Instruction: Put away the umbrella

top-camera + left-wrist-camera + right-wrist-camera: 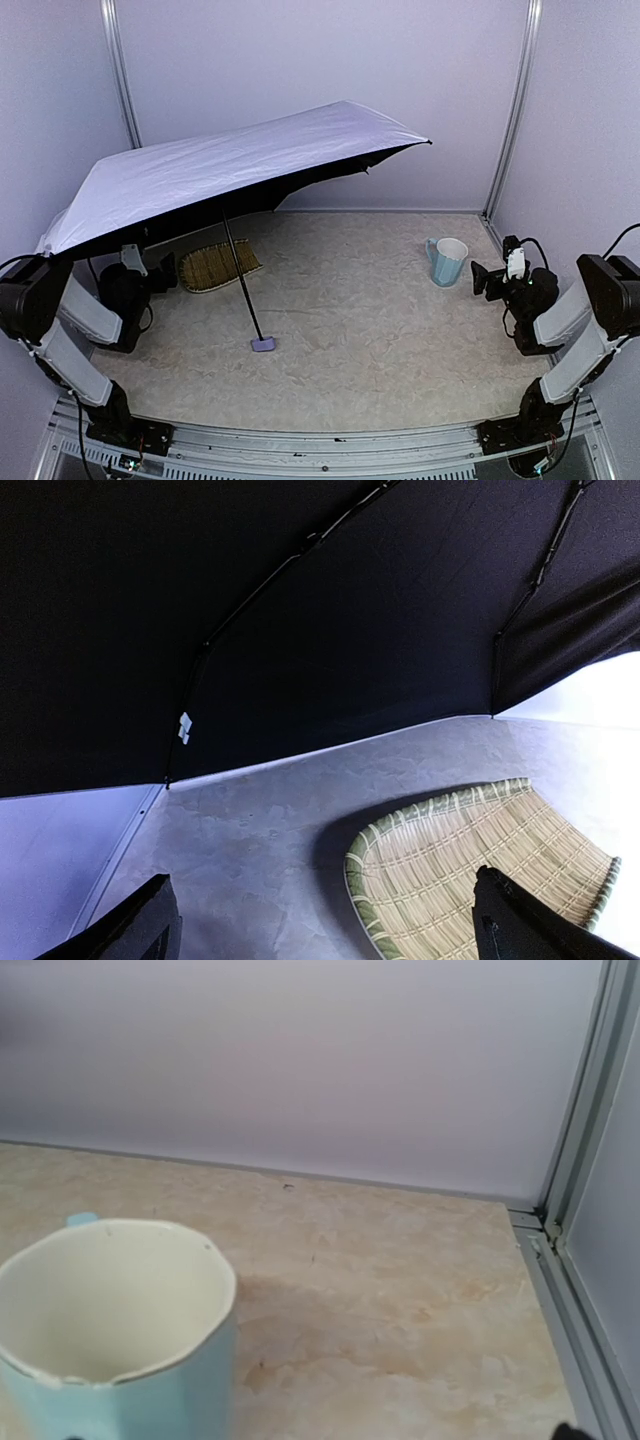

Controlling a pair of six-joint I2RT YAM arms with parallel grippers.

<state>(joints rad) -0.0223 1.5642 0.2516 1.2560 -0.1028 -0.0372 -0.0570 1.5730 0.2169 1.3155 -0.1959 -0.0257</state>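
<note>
My left gripper should swing, open, past the woven tray's near edge and onto the umbrella stem's lower half point(247, 291). That part is to its right in the top view.
The umbrella point(230, 170) stands open, its pale lavender canopy tilted over the left half of the table. Its thin black shaft point(242, 285) slants down to the lavender handle knob point(263, 344) resting on the table. In the left wrist view the black lining and ribs point(300, 610) fill the upper part. My left gripper point(167, 271) is under the canopy's left side, open and empty point(322, 900), pointing at the woven tray. My right gripper point(482, 278) is at the right, open and empty, just beside a mug.
A flat woven bamboo tray point(218, 265) lies under the canopy, close ahead of the left fingers point(480, 860). A light blue mug point(447, 261) with a white inside stands at the right point(110, 1310). Walls enclose the table on three sides.
</note>
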